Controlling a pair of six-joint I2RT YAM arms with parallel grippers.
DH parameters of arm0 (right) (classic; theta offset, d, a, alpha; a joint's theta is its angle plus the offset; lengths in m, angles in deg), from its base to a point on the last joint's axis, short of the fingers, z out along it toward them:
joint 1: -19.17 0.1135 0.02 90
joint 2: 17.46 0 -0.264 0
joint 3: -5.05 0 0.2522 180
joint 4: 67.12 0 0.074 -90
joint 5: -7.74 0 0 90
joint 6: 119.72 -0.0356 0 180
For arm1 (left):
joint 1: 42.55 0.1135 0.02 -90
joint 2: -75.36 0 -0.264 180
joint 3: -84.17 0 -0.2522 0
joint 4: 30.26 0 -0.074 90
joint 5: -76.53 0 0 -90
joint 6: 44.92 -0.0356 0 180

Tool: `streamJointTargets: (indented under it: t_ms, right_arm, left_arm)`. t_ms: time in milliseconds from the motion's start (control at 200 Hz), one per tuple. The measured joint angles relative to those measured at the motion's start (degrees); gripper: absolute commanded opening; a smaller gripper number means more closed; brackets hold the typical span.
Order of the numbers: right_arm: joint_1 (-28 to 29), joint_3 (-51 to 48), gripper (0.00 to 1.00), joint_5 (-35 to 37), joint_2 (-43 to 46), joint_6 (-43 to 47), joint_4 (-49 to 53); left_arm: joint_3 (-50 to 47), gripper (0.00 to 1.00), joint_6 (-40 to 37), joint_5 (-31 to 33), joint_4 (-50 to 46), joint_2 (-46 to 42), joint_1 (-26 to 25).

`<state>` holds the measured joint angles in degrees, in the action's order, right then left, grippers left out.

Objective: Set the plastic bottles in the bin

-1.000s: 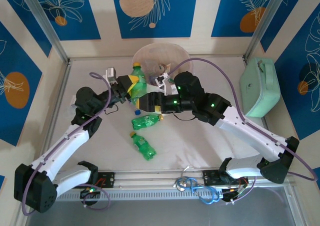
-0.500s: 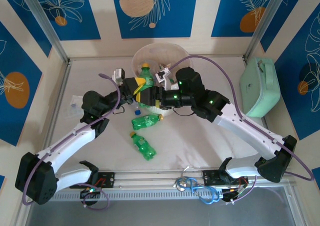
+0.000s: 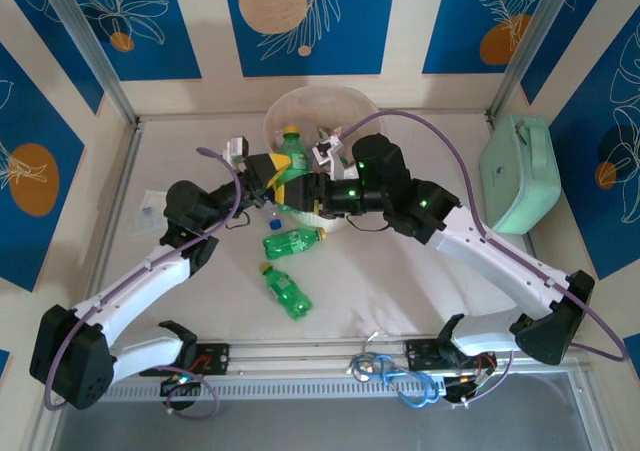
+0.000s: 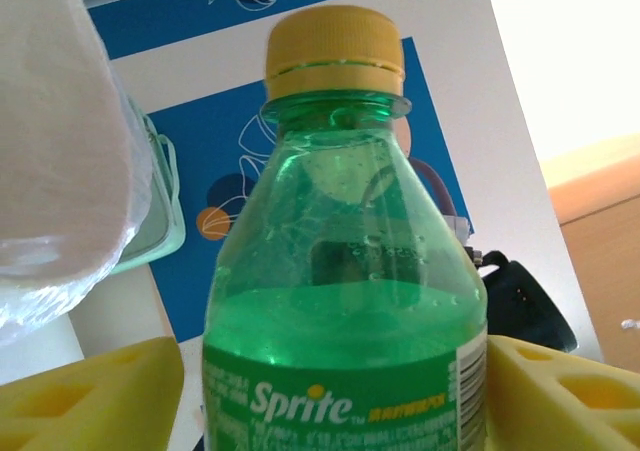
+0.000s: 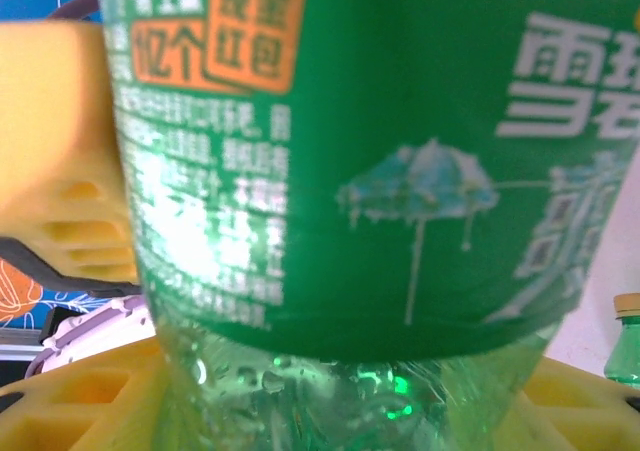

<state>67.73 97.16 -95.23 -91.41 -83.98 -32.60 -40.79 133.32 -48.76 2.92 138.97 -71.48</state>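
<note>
The right gripper moves up and outward over the bin's opening next and releases the bottle, since the bottle's lower end still hangs short of the bin's rim.
A green Sprite bottle with a yellow cap hangs upright just in front of the bin, a pale round basket at the back. My left gripper stands open around its label, with a gap beside the left finger in the left wrist view, where the bottle rises between the jaws. My right gripper is shut on the bottle's lower end; its yellow fingers press both sides of the bottle. Two more green bottles lie on the table, and a blue cap shows beneath the arms.
A mint-green case sits at the right wall. A small clear bag lies at the left. The bin's pale wall is close on the left of the held bottle. Another yellow-capped bottle lies beyond the right gripper.
The left arm carried the bottle right, to the right gripper. The right gripper closed onto the bottle's lower end. The left jaws widened off the bottle.
</note>
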Motion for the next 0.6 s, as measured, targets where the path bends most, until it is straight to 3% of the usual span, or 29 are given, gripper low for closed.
streamJointTargets:
  t_ms: [130, 240, 425, 600]
  right_arm:
    - [-0.7, 2.8, 0.54, 2.0, 0.1, 1.2, 4.2]
    - [-2.8, 8.8, 0.53, 4.8, -0.4, 2.9, 9.8]
    - [-9.1, 20.3, 0.54, 8.7, -3.7, 6.2, 17.9]
    - [-13.7, 28.3, 0.55, 11.1, -9.8, 9.0, 24.7]
  left_arm:
    - [0.6, 1.00, -5.1, 0.7, -8.5, -3.0, 0.2]
    - [5.3, 1.00, -13.9, 3.8, -23.5, -7.1, 0.4]
    - [19.1, 1.00, -30.4, 17.2, -50.6, -12.5, 1.0]
    - [22.3, 0.98, -37.4, 28.4, -68.6, -14.0, 3.6]
